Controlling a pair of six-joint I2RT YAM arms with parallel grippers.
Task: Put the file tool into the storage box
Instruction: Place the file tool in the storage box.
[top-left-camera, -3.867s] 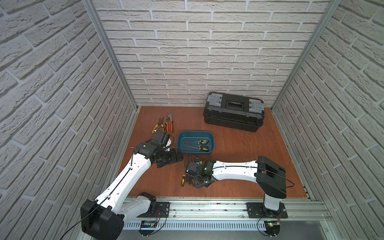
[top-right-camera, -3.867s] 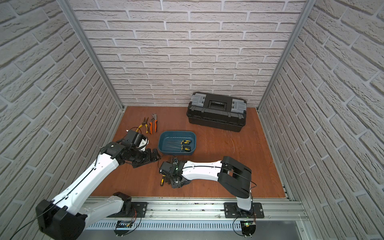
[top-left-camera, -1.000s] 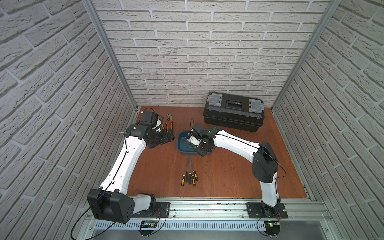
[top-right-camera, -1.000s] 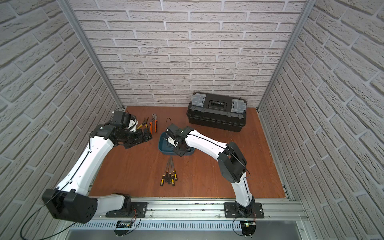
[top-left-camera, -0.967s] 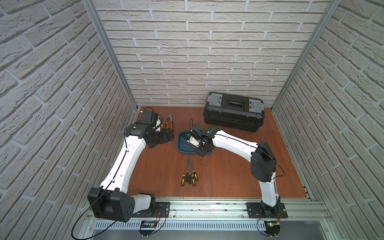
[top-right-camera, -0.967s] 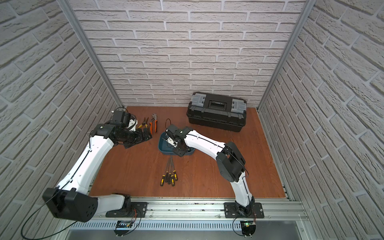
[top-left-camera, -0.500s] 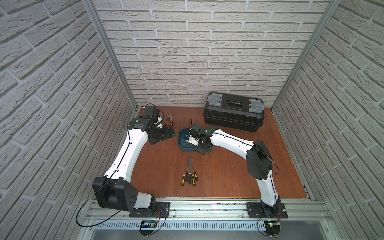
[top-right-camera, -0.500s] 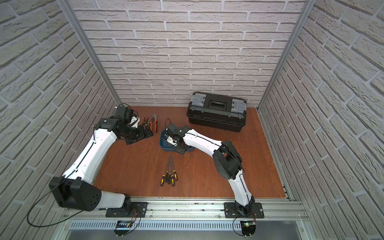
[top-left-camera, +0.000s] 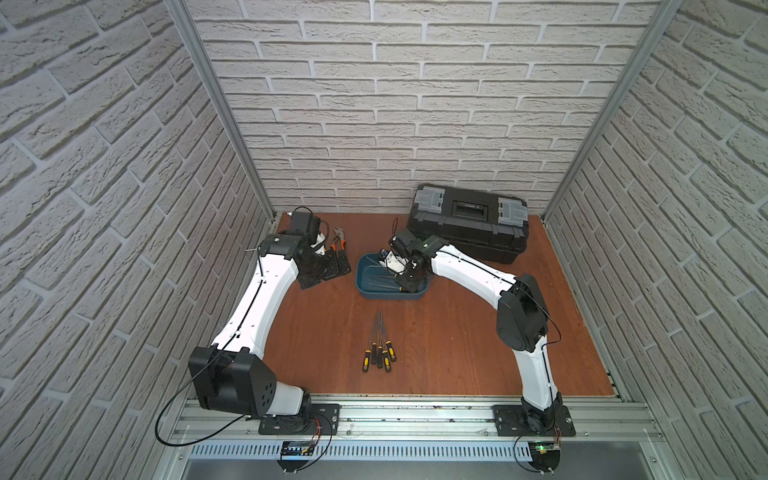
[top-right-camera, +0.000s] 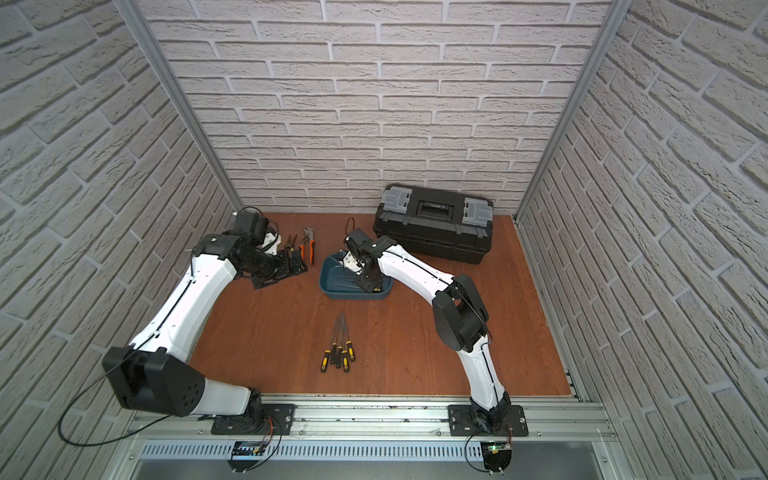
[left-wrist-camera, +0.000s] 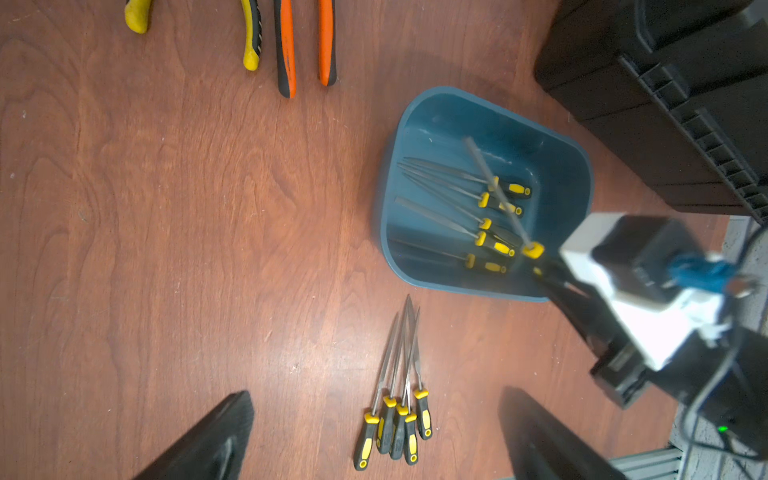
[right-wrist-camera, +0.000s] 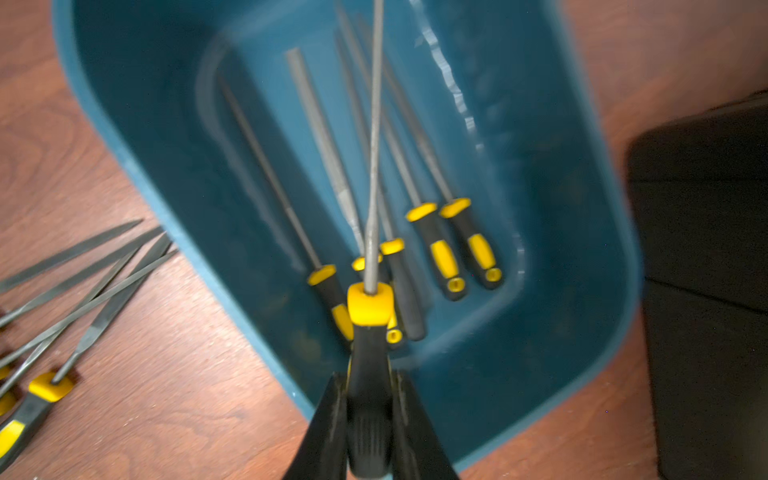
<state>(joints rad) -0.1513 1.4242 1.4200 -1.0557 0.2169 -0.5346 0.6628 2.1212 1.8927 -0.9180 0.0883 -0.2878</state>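
My right gripper turns while lowering onto the file handles inside the box (right-wrist-camera: 336, 302) next and releases the held file, since it still hovers at an angle above the others.
The teal-blue storage box (top-left-camera: 374, 293) (top-right-camera: 332, 291) sits mid-table with several yellow-and-black files (right-wrist-camera: 444, 249) lying inside. My right gripper (right-wrist-camera: 370, 382) (top-left-camera: 409, 278) hangs over the box's near-right corner, shut on the black handle of a file tool (right-wrist-camera: 374, 124). The file's grey shaft slants out above the files in the box (left-wrist-camera: 494, 187). My left gripper (left-wrist-camera: 375, 395) (top-left-camera: 336, 266) is open and empty, raised above the table left of the box. Several more files (top-left-camera: 380, 353) (left-wrist-camera: 399, 407) lie bunched on the table in front of the box.
A large black toolbox (top-left-camera: 467, 224) stands shut at the back right, close behind the box. Orange-handled pliers (left-wrist-camera: 305, 41) and yellow-handled pliers (left-wrist-camera: 251, 37) lie at the back left near my left gripper. Brick walls enclose the wooden table.
My right gripper has carried the file from the front pile to above the box and edged slightly right. The left arm swung back toward the pliers.
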